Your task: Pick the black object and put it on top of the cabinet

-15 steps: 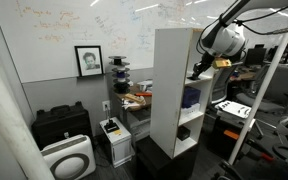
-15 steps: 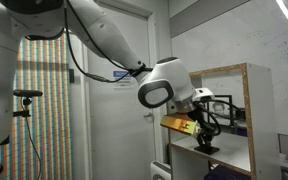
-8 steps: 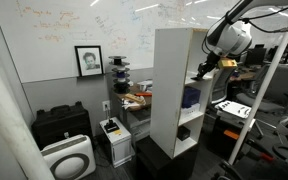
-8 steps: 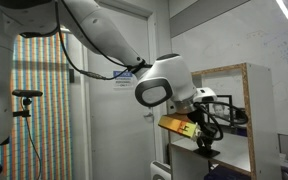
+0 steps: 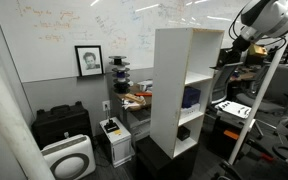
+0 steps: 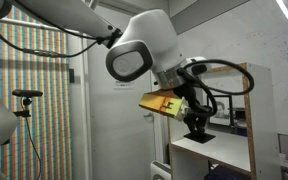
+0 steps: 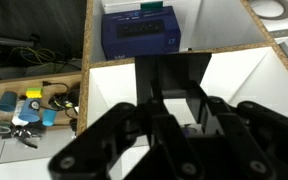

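Note:
My gripper holds the black object below the cabinet's upper edge. It will next move up past that edge, then outward over and down onto the cabinet's top board.
The cabinet is a tall white open-fronted shelf unit; it also shows in an exterior view and from above in the wrist view. My gripper is just in front of the cabinet's upper compartment, outside the compartments. In an exterior view my gripper points down with a small black object at its fingertips, above a white shelf board. In the wrist view the fingers are close together with something dark between them.
A blue object sits in a compartment, also seen in an exterior view. A smaller black item is on a lower shelf. A low black case and a white appliance stand by the wall. A metal frame is near the arm.
My gripper has drawn out of the upper compartment and risen toward the cabinet's top, with the small black object staying at its fingertips.

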### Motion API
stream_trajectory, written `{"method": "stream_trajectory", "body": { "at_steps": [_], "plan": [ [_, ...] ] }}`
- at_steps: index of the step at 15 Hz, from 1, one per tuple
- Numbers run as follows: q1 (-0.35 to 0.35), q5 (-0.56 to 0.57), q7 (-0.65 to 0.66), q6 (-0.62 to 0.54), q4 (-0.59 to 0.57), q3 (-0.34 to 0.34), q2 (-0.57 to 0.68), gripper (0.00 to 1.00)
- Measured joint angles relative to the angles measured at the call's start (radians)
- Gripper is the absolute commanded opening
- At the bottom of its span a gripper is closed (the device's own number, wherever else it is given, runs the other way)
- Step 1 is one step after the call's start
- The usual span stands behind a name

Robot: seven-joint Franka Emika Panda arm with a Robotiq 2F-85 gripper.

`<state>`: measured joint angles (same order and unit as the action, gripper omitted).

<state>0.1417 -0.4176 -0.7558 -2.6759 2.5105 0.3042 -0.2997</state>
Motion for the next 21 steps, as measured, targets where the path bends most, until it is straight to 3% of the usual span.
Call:
{"method": "stream_trajectory", "body": {
  "at_steps": [4,8,12,17,18,19,20,21],
  "plan": [
    [0.036,0.088,0.029,0.195,-0.022,0.059,-0.211,0.17],
    [0.029,0.087,0.109,0.254,-0.122,0.093,-0.32,0.17],
    [-0.056,0.062,0.193,0.249,-0.251,0.116,-0.28,0.16],
    [-0.182,-0.045,0.211,0.248,-0.435,0.17,-0.097,0.17],
    [-0.195,-0.069,0.211,0.252,-0.476,0.178,-0.048,0.22],
    [-0.201,-0.092,0.211,0.258,-0.515,0.181,0.003,0.55],
    [-0.2,-0.11,0.211,0.265,-0.555,0.181,0.053,0.55],
    [-0.197,-0.125,0.212,0.275,-0.591,0.179,0.098,0.62]
  ]
}}
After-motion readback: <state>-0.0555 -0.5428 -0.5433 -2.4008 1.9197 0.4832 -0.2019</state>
